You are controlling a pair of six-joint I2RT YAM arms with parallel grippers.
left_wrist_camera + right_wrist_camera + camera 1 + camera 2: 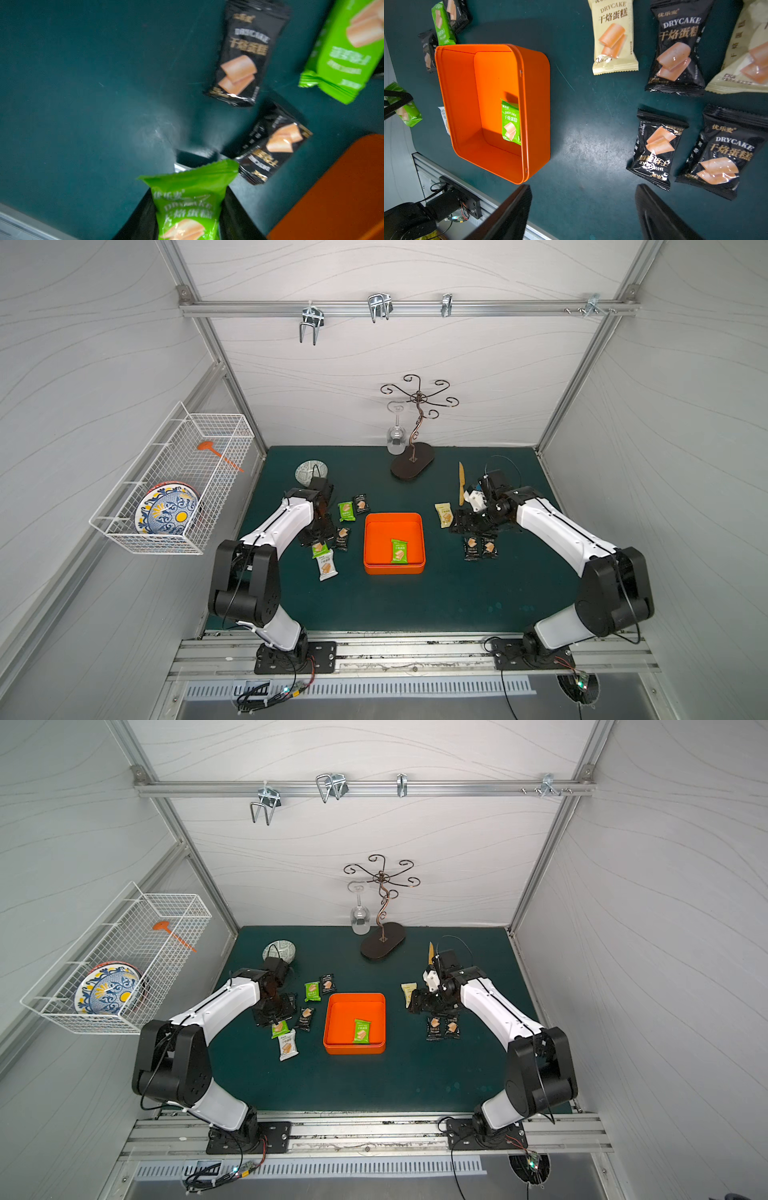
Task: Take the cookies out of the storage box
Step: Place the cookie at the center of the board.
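Note:
My left gripper moves left past a white packet (326, 567) next, since it lies underneath. It then lowers to the bare mat beside the black packets and releases.
The orange storage box (377, 540) (338, 1021) sits mid-mat with one green cookie packet (399, 551) (510, 122) lying inside it. My left gripper (318, 542) (188, 199) hangs left of the box, shut on another green cookie packet (319, 549) (187, 205). Below and around it lie a white packet (326, 567), three black packets (242, 56) (272, 143) and a green one (345, 511). My right gripper (467, 524) (583, 187) stands open over bare mat right of the box, beside a pale yellow packet (613, 37) and black packets (656, 147).
A white wire basket (216, 435) holding plates hangs on the left wall. A metal stand (412, 462) with a wine glass (396, 440) stands at the back. A small bowl (307, 470) lies behind the left arm, a wooden utensil (461, 483) behind the right.

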